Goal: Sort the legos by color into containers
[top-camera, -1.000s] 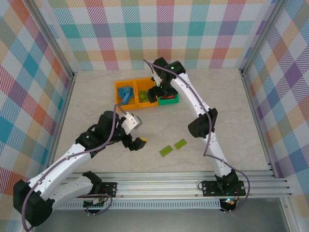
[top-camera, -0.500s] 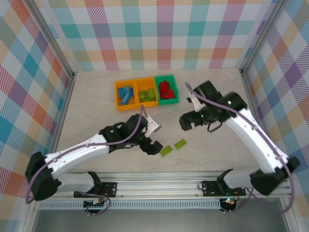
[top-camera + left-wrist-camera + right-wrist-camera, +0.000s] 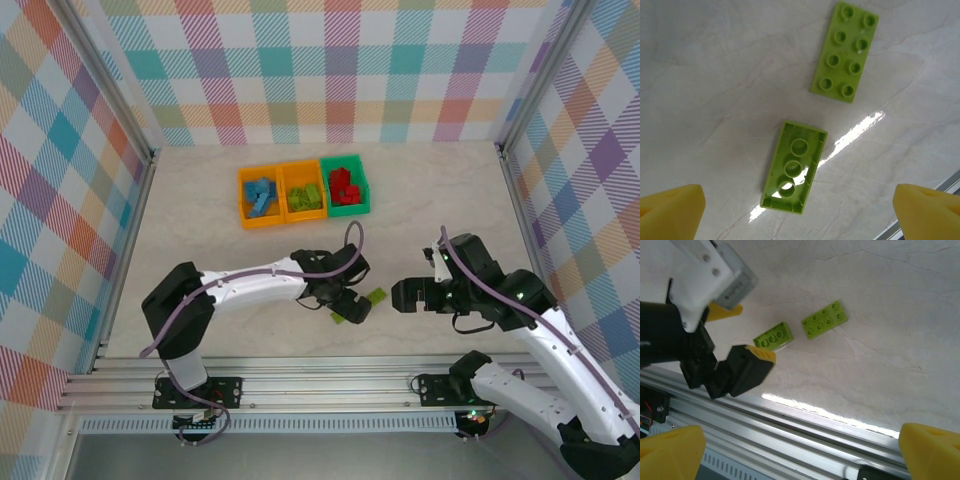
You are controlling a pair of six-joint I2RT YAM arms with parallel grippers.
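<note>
The upturned lego is below, between the left gripper's open fingers, so the left gripper will next go down until they are on either side of the long sides of the upturned lego [image 3: 337, 318], and close.
Two lime green legos lie on the table near the front. In the left wrist view one lego [image 3: 844, 51] lies studs up and the other lego [image 3: 794, 166] lies hollow side up. My left gripper [image 3: 800, 215] hovers open over the upturned lego, one yellow fingertip [image 3: 672, 212] on each side and clear of it. From above, the left gripper [image 3: 350, 303] covers part of that lego [image 3: 340, 318]. My right gripper [image 3: 403, 296] stands open and empty just right of the studs-up lego [image 3: 377, 295]. The containers [image 3: 303, 192] hold blue, green and red legos.
The aluminium rail [image 3: 805, 435] runs along the table's front edge, close below both grippers. The left arm [image 3: 250, 288] stretches across the table's middle. Checked walls [image 3: 330, 70] enclose the back and sides.
The left gripper has swung right and now sits over the two green legos. The right arm has drawn back from the containers to the front right, with its gripper beside the legos.
</note>
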